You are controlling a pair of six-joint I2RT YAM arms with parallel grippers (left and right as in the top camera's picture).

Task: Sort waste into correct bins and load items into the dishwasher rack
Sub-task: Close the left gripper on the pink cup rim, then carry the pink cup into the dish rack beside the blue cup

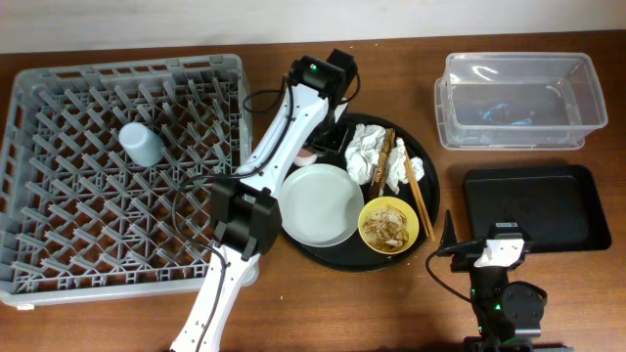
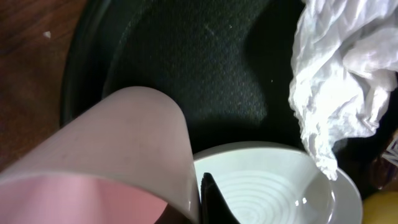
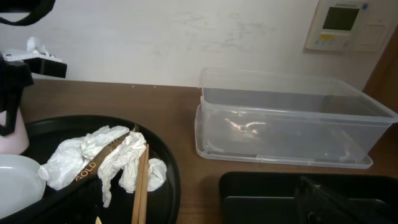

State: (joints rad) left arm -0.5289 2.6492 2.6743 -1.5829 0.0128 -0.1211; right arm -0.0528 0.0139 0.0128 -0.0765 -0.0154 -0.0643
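Note:
I should lift the pink cup over the grey rack with my left gripper. Then I should tilt it and lower it onto the empty rack wires on the near side of the light-blue cup.
My left gripper (image 1: 315, 147) is shut on the wall of the small pink cup (image 2: 112, 155) at the back left of the round black tray (image 1: 344, 256). One black finger (image 2: 216, 202) presses on the outside of the cup's rim. The pale grey plate (image 1: 321, 203) lies just beside it. Crumpled white napkins (image 1: 370, 154) and wooden chopsticks (image 1: 417, 188) lie on the same tray. A yellow bowl (image 1: 389, 225) holds brownish food scraps. The light-blue cup (image 1: 142, 143) stands in the grey rack (image 1: 59, 254). My right gripper (image 1: 477, 235) is open and holds nothing, near the shallow black tray (image 1: 536, 205).
A clear plastic tub (image 1: 516, 98) stands at the back right, behind the shallow black tray. The left arm stretches from the table's front edge across the rack's right side to the round tray. A wall closes off the far side of the table.

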